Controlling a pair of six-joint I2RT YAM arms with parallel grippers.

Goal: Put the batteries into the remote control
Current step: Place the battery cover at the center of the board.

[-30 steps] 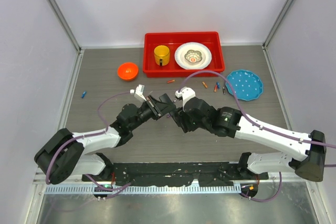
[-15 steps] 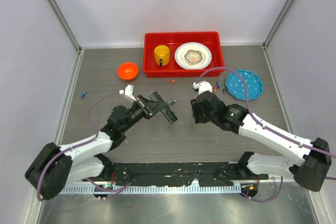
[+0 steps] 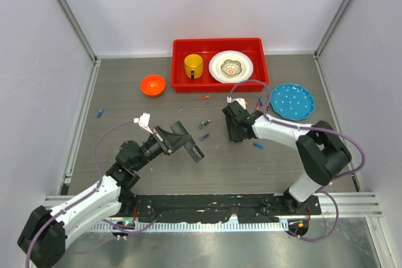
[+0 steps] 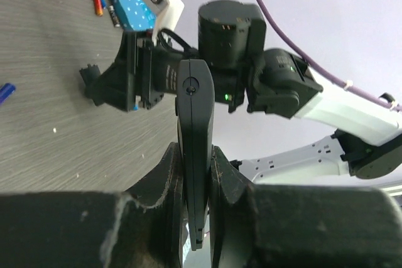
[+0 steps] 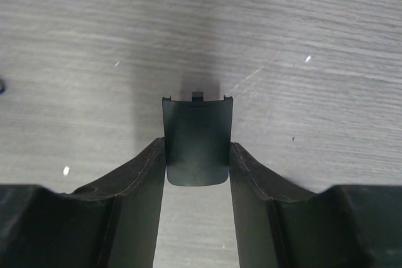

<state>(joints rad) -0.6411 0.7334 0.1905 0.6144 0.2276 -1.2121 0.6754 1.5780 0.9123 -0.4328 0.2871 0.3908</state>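
Note:
I will move my right gripper a little outward and let go of the battery cover (image 5: 196, 127) on that clear patch (image 5: 179, 48), because the tabletop beside the purple battery is bare.
My left gripper (image 3: 183, 142) (image 4: 196, 158) is shut on the remote control (image 3: 196, 153) (image 4: 196, 117), a slim black bar held edge-on above the table. Over by the right, my right gripper (image 3: 234, 135) (image 5: 196, 150) is shut on a small black battery cover (image 5: 196, 127), low over the table. Loose batteries lie apart on the table: a green one (image 3: 204, 123), a purple one (image 3: 204, 136), a blue one (image 3: 258, 145), an orange one (image 3: 204, 97), and a small cluster (image 3: 259, 102) by the blue plate. Another blue one (image 3: 100, 113) lies far left.
A red tray (image 3: 220, 41) at the back holds a yellow mug (image 3: 193, 65) and a white plate (image 3: 230, 66). An orange bowl (image 3: 152, 84) sits left of the tray. The blue plate (image 3: 292, 100) (image 4: 129, 1) lies at the right.
The two grippers, close together mid-table a second ago, have drawn apart. The left one pulled back toward me with the remote; the right one swung right and back with the cover.

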